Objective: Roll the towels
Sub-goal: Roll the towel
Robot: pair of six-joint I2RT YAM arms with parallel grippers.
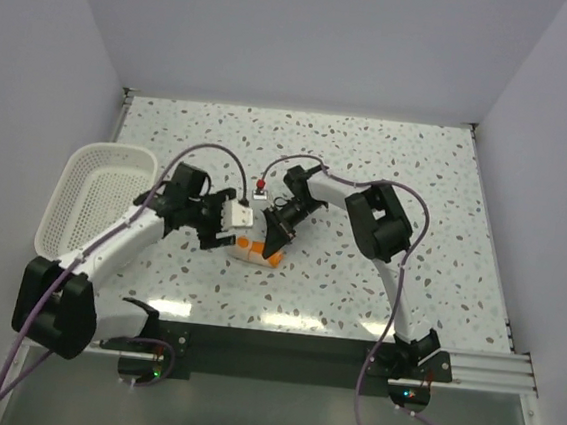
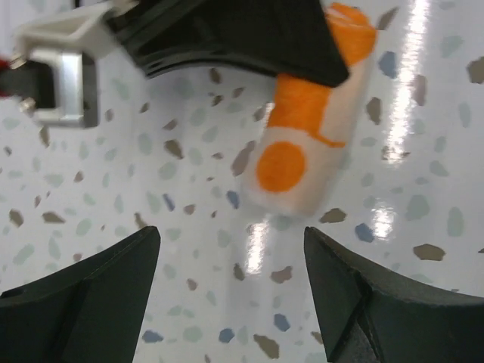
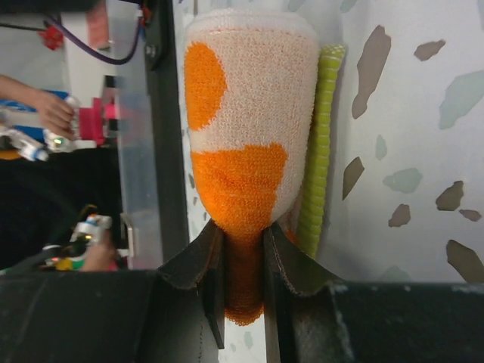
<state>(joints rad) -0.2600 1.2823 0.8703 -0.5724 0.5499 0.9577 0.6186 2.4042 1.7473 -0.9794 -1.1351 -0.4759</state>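
Note:
My right gripper's fingers are pinching. My left gripper needs to move down and over the roll's free cream end, toward those fingers.
The towel (image 1: 257,250) is a small rolled bundle, cream with orange patches, lying on the speckled table near the middle. My right gripper (image 1: 279,234) is shut on one end of it; in the right wrist view the fingers (image 3: 281,257) pinch the orange end of the roll (image 3: 249,113). My left gripper (image 1: 225,235) is open and empty just left of the roll. In the left wrist view the roll (image 2: 302,151) lies beyond the gap between the spread jaws (image 2: 231,236), not touching them. The right gripper's black finger (image 2: 249,38) covers the roll's far end.
A white mesh basket (image 1: 109,151) stands tilted at the left of the table, behind my left arm. A yellow-green ribbed edge (image 3: 321,151) runs along the roll's side. The table's dark front rail (image 1: 280,348) is well in front of the roll.

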